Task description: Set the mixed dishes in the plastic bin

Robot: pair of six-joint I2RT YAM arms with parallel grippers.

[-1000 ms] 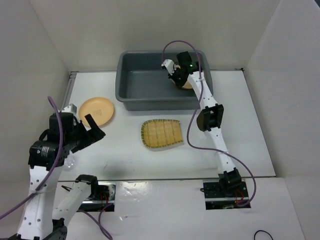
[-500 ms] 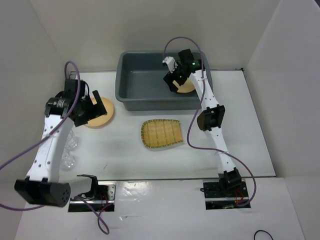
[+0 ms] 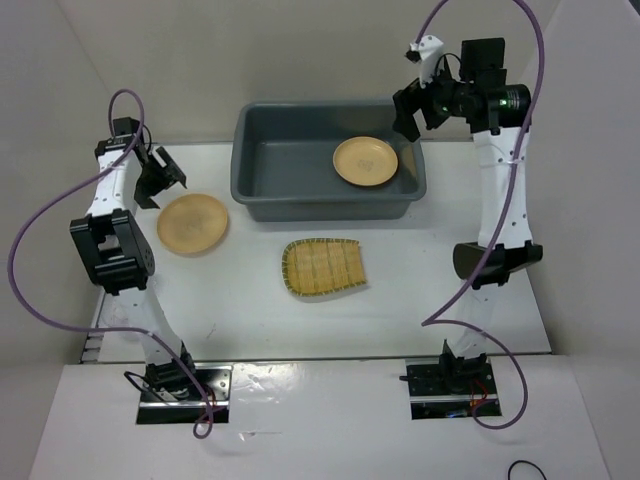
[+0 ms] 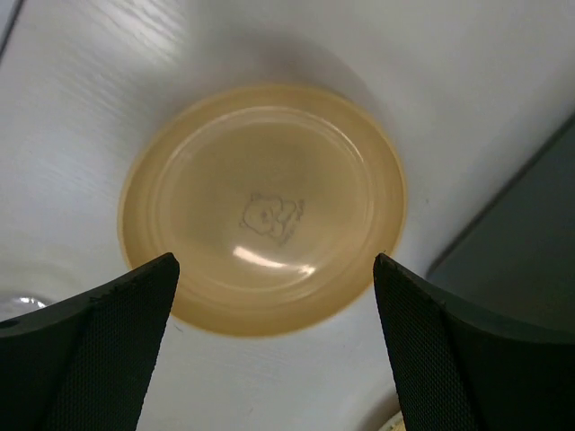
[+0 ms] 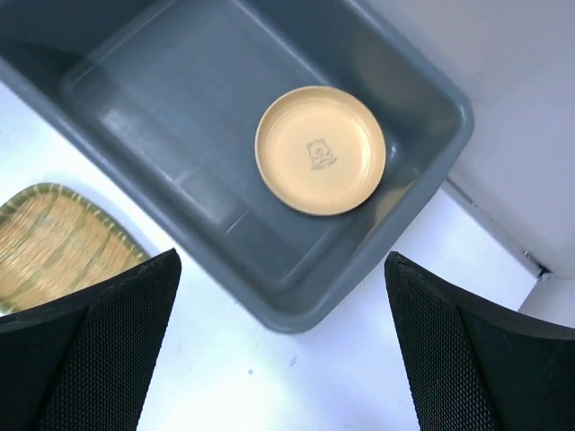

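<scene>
The plate's rim is below my fingers, to the left in the wrist view, so my left gripper will lower there next, onto the plate on the table to the left of the bin.
One small yellow-orange plate [image 3: 365, 160] [image 5: 321, 150] lies flat inside the dark grey plastic bin [image 3: 262, 165] [image 5: 162, 108], near its right end. My right gripper [image 3: 412, 115] [image 5: 283, 259] hangs open and empty high above the bin's right corner. A second plate [image 3: 192, 222] [image 4: 265, 206] sits on the table left of the bin. My left gripper [image 3: 165, 188] [image 4: 274, 260] is open just above its far-left edge, holding nothing. The ribbed bamboo tray [image 3: 322, 267] [image 5: 54, 242] lies on the table in front of the bin. A clear glass edge [image 4: 18, 305] shows at the lower left of the left wrist view.
White walls close in the table at the back and on both sides. The bin's dark side [image 4: 530, 242] stands just right of the table plate. The arm bases sit at the near edge.
My right gripper opened, left the plate in the bin, and rose up and to the right. My left arm swung to the back left, over the table plate.
</scene>
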